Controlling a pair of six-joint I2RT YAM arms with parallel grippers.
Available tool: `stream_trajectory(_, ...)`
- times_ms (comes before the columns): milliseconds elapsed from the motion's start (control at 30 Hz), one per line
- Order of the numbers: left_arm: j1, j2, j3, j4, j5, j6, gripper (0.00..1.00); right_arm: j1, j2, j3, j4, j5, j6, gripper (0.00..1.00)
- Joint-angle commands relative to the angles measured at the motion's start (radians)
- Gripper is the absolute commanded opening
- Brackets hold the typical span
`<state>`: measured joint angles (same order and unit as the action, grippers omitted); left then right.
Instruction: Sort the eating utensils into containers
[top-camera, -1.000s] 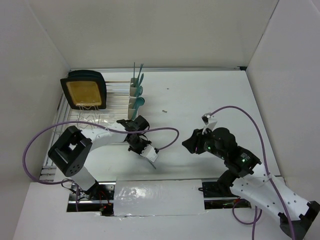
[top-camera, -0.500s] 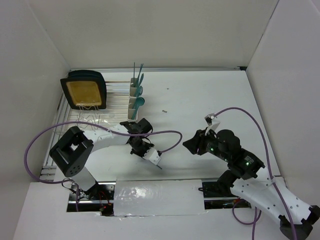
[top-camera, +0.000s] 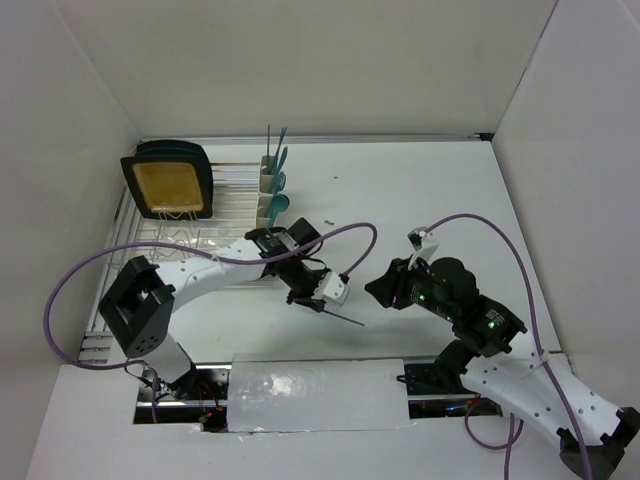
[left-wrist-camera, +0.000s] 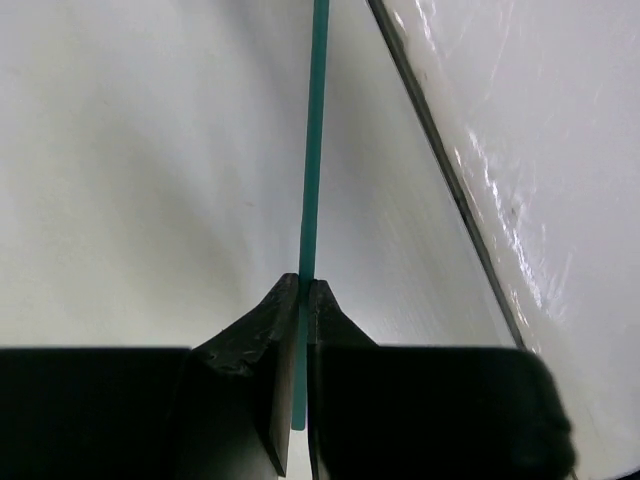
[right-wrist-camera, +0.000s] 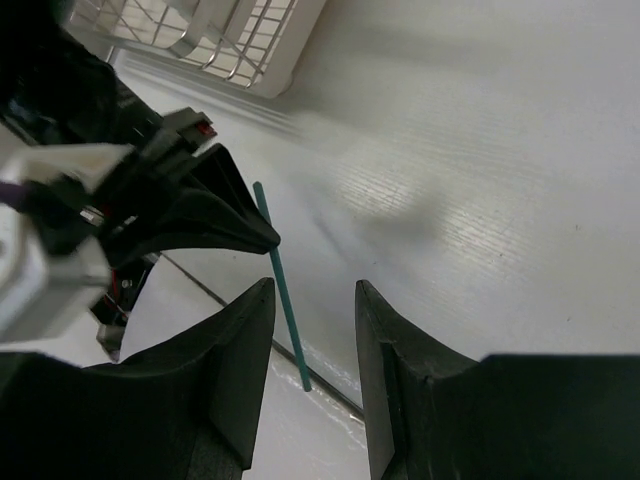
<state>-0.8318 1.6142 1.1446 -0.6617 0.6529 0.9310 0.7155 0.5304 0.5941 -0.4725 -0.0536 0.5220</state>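
My left gripper rises outward to the farthest cream container (top-camera: 267, 164) next, turning the teal utensil upright. Then it lowers and releases it, because similar slim stems stand there.
My left gripper (top-camera: 322, 305) is shut on the end of a slim teal eating utensil (top-camera: 345, 317), which sticks out toward the lower right above the table. In the left wrist view the jaws (left-wrist-camera: 303, 292) pinch its thin stem (left-wrist-camera: 315, 130); its far end is out of frame. My right gripper (top-camera: 376, 288) hangs just right of it, open. In the right wrist view the teal stem (right-wrist-camera: 288, 312) runs between the open fingers (right-wrist-camera: 312, 295), close to the left one, untouched. The cream containers (top-camera: 268, 192) stand at the back left with teal utensils (top-camera: 281, 170) upright in them.
A wire dish rack (top-camera: 175, 240) sits along the left side and holds a tan-and-black board (top-camera: 168, 185). Its corner shows in the right wrist view (right-wrist-camera: 225, 45). Two tiny dark specks (top-camera: 328, 221) lie on the table. A glossy white strip (top-camera: 315, 393) covers the near edge.
The left gripper has swung right and slightly nearer my right gripper, carrying the teal utensil with it. The right arm has barely moved.
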Motion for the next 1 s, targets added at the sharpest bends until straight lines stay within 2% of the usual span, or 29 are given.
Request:
stream_trajectory(0,0.069,-0.089,0.006,0.108,0.165,-0.142,0.00,-0.005,-0.024,0.032,-0.009,0.034,0.016,0.45)
stream_trajectory(167,0.170,-0.264,-0.013,0.321,0.264,-0.246,0.00,-0.001,-0.026,0.102,-0.049,0.095,0.036,0.48)
stream_trajectory(267,0.293,-0.296,0.021,0.439,0.373,-0.370,0.00,-0.004,-0.009,0.172,-0.100,0.171,0.061,0.50)
stream_trajectory(300,0.287,-0.303,0.029,0.467,0.399,-0.408,0.00,-0.001,-0.004,0.190,-0.118,0.202,0.090,0.49)
stream_trajectory(333,0.337,-0.307,0.046,0.525,0.436,-0.456,0.00,-0.004,-0.003,0.202,-0.147,0.237,0.099,0.53)
stream_trajectory(367,0.356,-0.313,0.052,0.559,0.438,-0.477,0.00,-0.002,-0.004,0.202,-0.158,0.311,0.119,0.57)
stream_trajectory(433,0.399,-0.316,0.067,0.629,0.432,-0.512,0.00,-0.004,-0.026,0.211,-0.158,0.360,0.139,0.68)
stream_trajectory(467,0.420,-0.315,0.067,0.721,0.426,-0.564,0.00,-0.004,-0.027,0.202,-0.158,0.374,0.139,0.76)
stream_trajectory(500,0.478,-0.315,0.081,0.766,0.425,-0.598,0.00,-0.001,-0.033,0.202,-0.158,0.374,0.141,0.79)
stream_trajectory(533,0.474,-0.301,0.095,0.815,0.425,-0.636,0.00,-0.002,-0.035,0.193,-0.146,0.374,0.145,0.82)
stream_trajectory(567,0.540,-0.281,0.110,0.906,0.422,-0.728,0.00,-0.004,-0.026,0.182,-0.131,0.374,0.159,0.84)
stream_trajectory(767,0.664,-0.171,0.213,1.123,0.383,-0.979,0.00,-0.002,0.048,0.159,-0.081,0.354,0.194,0.87)
stream_trajectory(967,0.708,-0.053,0.266,1.228,0.262,-1.011,0.00,-0.004,0.124,0.150,-0.032,0.373,0.188,0.89)
